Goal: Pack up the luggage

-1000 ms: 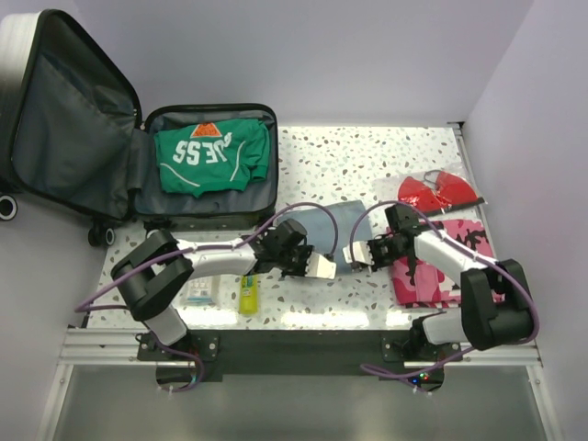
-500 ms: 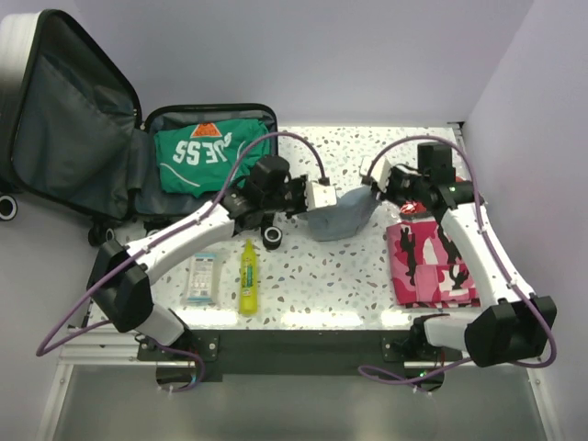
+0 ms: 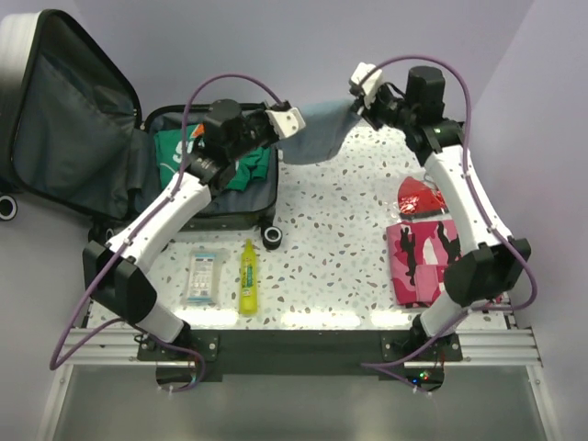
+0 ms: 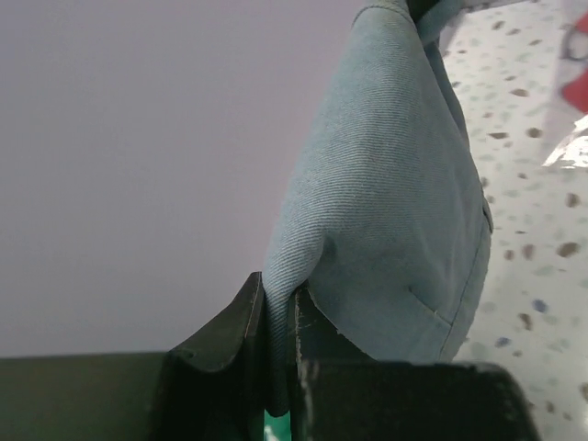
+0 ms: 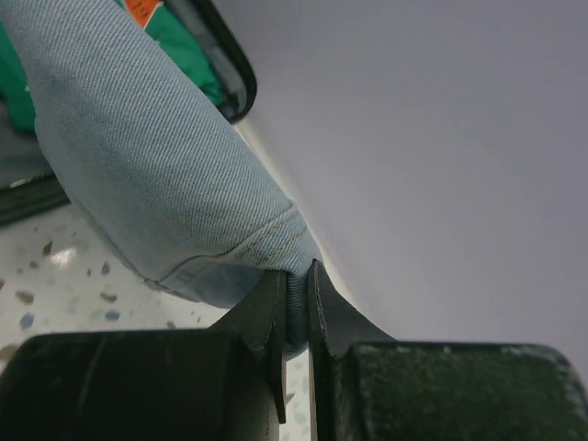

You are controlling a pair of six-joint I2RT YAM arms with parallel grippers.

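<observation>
My left gripper next goes left in the top view and down onto the shirt's lid-side end to release, as the denim hangs outside the luggage.
The luggage lies open at the back left, its lid up against the wall, with a green shirt in its lower half. A light blue denim garment hangs in the air between my two grippers, just right of the suitcase. My left gripper is shut on its left edge; the cloth is pinched between the fingers in the left wrist view. My right gripper is shut on its right edge, seen as cloth in the right wrist view.
On the table lie a yellow-green bottle, a small white packet, a pink patterned cloth and a red item in plastic. The back wall is close behind both grippers.
Both grippers have lifted the denim garment from the middle of the table and carried it up and back-left, toward the suitcase's right edge.
</observation>
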